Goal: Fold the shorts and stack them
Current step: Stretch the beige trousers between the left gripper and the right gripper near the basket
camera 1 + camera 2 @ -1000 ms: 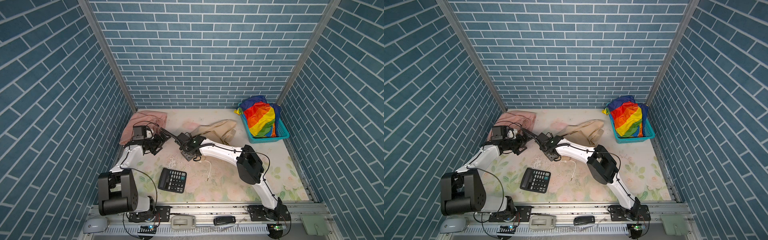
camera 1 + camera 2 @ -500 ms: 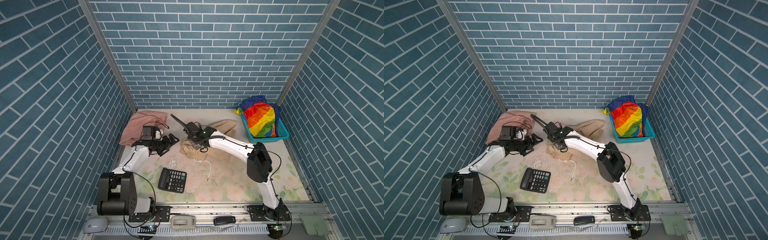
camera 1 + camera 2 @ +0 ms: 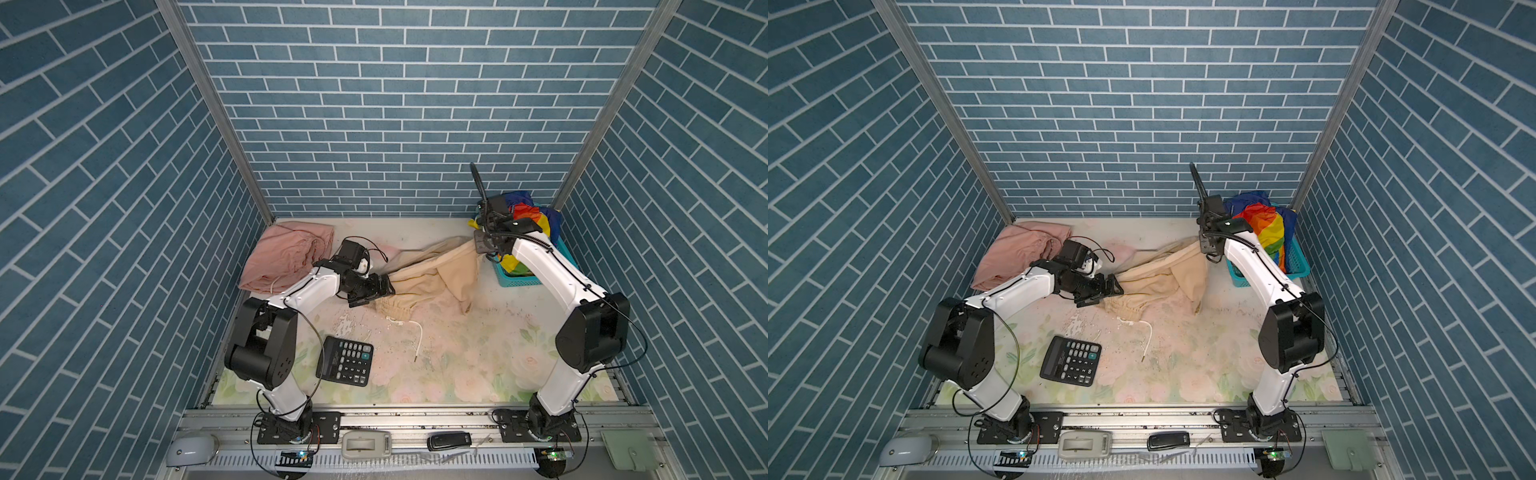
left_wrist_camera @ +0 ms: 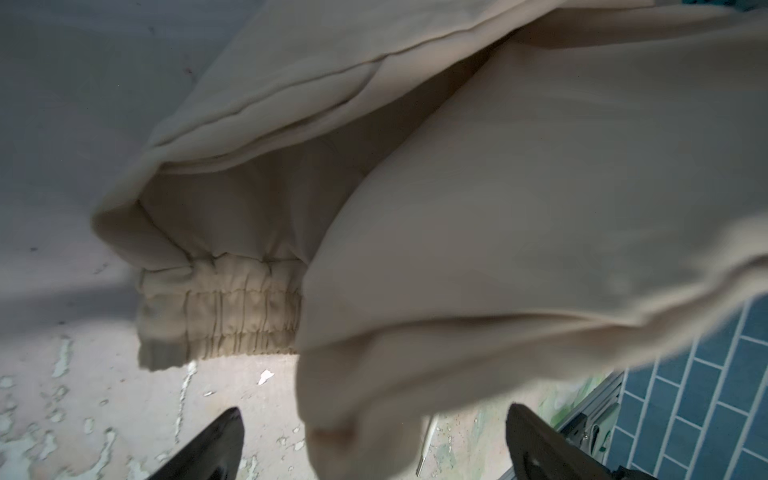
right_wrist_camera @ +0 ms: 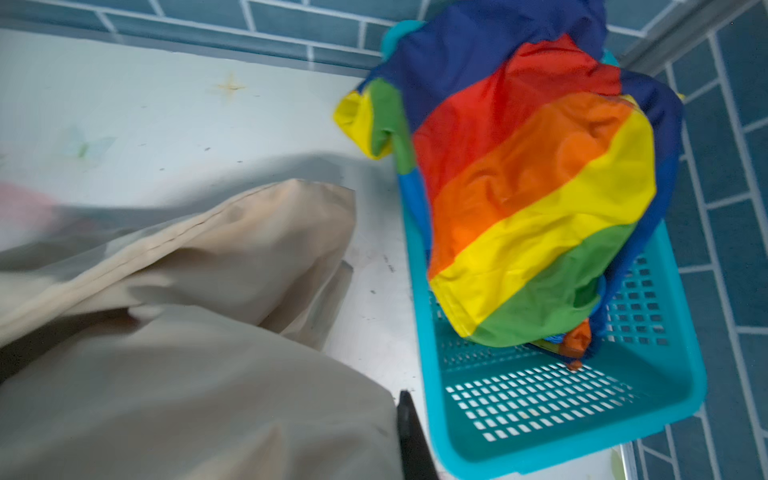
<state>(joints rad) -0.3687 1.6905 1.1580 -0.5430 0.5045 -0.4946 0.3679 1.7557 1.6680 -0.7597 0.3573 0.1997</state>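
Note:
The gathered waistband of the beige shorts lies beyond my left gripper's fingers, so my left gripper should slide toward the basket next and onto the elastic waist corner of the shorts.
The beige shorts [image 3: 432, 270] [image 3: 1163, 278] lie stretched across the back middle of the table. One corner is lifted by my right gripper [image 3: 480, 246] [image 3: 1207, 246], which is shut on it beside the basket. In the right wrist view the beige cloth [image 5: 187, 374] covers one side of that gripper [image 5: 399, 411]. My left gripper [image 3: 385, 286] [image 3: 1115, 289] is open at the shorts' left end, near the elastic waistband [image 4: 220, 311], and a beige fold hangs between its fingertips [image 4: 226, 436]. The pink shorts [image 3: 286, 255] [image 3: 1017, 253] lie back left. The rainbow shorts [image 3: 534, 212] [image 3: 1264, 228] [image 5: 528, 187] sit in the basket.
The teal mesh basket [image 3: 515, 282] [image 3: 1298, 266] [image 5: 540, 415] stands at the back right against the wall. A black calculator [image 3: 345, 360] [image 3: 1070, 360] lies front left. A white drawstring [image 3: 417, 336] trails from the waistband. Brick walls close in three sides.
My right gripper shut on the beige shorts, then swept from left of middle to the back right by the basket, drawing the cloth out. My left gripper moved right to the waistband end.

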